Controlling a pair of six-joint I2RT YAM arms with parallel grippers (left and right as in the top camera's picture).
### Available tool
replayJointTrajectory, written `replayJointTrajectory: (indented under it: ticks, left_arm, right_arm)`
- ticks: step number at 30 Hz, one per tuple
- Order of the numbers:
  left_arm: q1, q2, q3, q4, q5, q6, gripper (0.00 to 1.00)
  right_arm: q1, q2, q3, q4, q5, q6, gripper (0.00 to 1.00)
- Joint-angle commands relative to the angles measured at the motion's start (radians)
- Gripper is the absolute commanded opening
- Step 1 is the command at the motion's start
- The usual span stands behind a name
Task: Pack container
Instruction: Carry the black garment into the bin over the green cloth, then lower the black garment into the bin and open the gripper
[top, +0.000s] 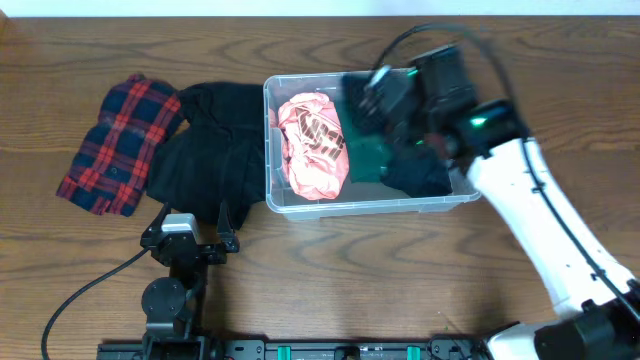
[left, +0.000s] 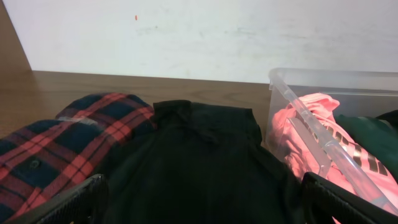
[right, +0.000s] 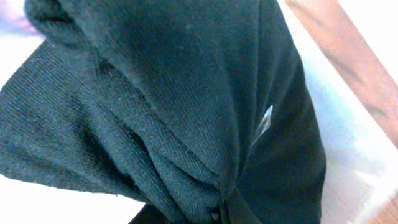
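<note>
My right gripper lowers back and to the left in the overhead view next. It releases its cloth over the pink garment's near end (top: 323, 180), which lies uncovered.
The clear plastic bin (top: 370, 207) stands at the table's middle. A pink garment (top: 312, 143) fills its left half, and a dark green garment (top: 375, 160) lies bunched in its right half. My right gripper (top: 372, 100) hangs over the bin's right half, shut on another dark garment (right: 174, 93). That garment fills most of the right wrist view, and the fingertips show at the bottom edge, pinching it. My left gripper (left: 202, 208) stands open near the table's front, low over a black garment (left: 199, 155), with nothing between its fingers (left: 68, 205).
A red and navy plaid shirt (top: 122, 145) lies at the far left, touching the black garment (top: 210, 150), which reaches the bin's left wall. The bin's far left corner shows in the left wrist view. A wall rises behind the table.
</note>
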Motion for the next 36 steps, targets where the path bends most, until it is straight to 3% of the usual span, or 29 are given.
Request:
replayJointTrajectory:
  ticks: [1,22,24,25,26,27,29,31,36]
  left_arm:
    - [-0.006,-0.005,-0.021,-0.033,-0.024,-0.016,0.98]
    - [-0.006,-0.005,-0.021,-0.033,-0.024,-0.016,0.98]
    - [-0.006,-0.005,-0.021,-0.033,-0.024,-0.016,0.98]
    - [-0.006,-0.005,-0.021,-0.033,-0.024,-0.016,0.98]
    - [-0.006,-0.005,-0.021,-0.033,-0.024,-0.016,0.98]
    - [-0.006,-0.005,-0.021,-0.033,-0.024,-0.016,0.98]
    - [-0.006,-0.005,-0.021,-0.033,-0.024,-0.016,0.98]
    - [-0.006,-0.005,-0.021,-0.033,-0.024,-0.016,0.98]
    - [-0.006,-0.005,-0.021,-0.033,-0.024,-0.016,0.98]
  right_arm:
    - [0.052,0.026,0.002,-0.007,0.003,-0.06,0.01]
    - [0.118,0.184,0.002,-0.067,-0.115,-0.092,0.01]
    - [0.118,0.185,0.002,-0.068,-0.123,-0.092,0.05]
    - [0.119,0.185,0.002,-0.068,-0.126,-0.091,0.09]
    - [0.119,0.185,0.002,-0.068,-0.125,-0.089,0.26]
    - [0.119,0.185,0.002,-0.068,-0.125,-0.088,0.53]
    - [0.119,0.185,0.002,-0.07,-0.125,-0.089,0.81]
    - [0.119,0.185,0.002,-0.074,-0.125,-0.089,0.92]
    - [0.119,0.185,0.002,-0.072,-0.125,-0.089,0.99]
